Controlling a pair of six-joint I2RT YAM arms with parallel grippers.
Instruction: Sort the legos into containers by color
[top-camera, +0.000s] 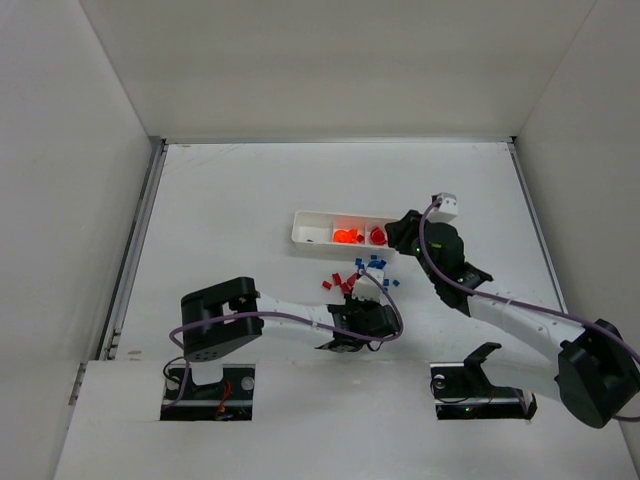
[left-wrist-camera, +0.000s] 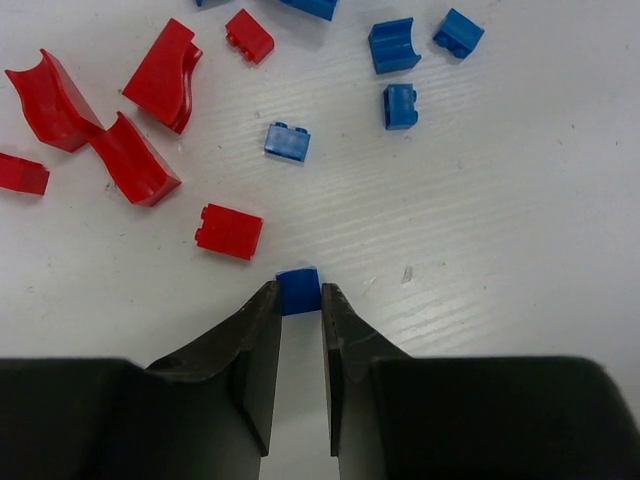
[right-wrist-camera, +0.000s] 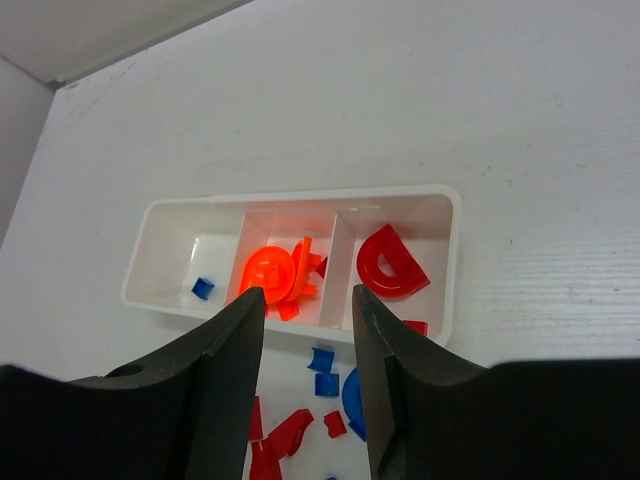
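Observation:
The colors match, so next my left gripper needs to go up and carry the blue lego outward, over the tray section holding the blue piece, and release it there.
A small blue lego (left-wrist-camera: 298, 290) lies on the table, pinched between the fingertips of my left gripper (left-wrist-camera: 299, 300), which is shut on it. Loose red legos (left-wrist-camera: 229, 231) and blue legos (left-wrist-camera: 288, 142) are scattered just beyond it, in a pile (top-camera: 350, 282) in front of the containers. The containers (right-wrist-camera: 300, 197) are one white three-compartment tray: a blue piece (right-wrist-camera: 203, 289) on the left, orange pieces (right-wrist-camera: 275, 272) in the middle, a red arch (right-wrist-camera: 390, 265) on the right. My right gripper (right-wrist-camera: 308, 300) hovers open and empty over the tray's near edge.
White walls enclose the table on the left, back and right. In the top view the left gripper (top-camera: 358, 312) reaches in low from the left, and the right gripper (top-camera: 400, 232) sits at the tray's (top-camera: 310, 225) right end.

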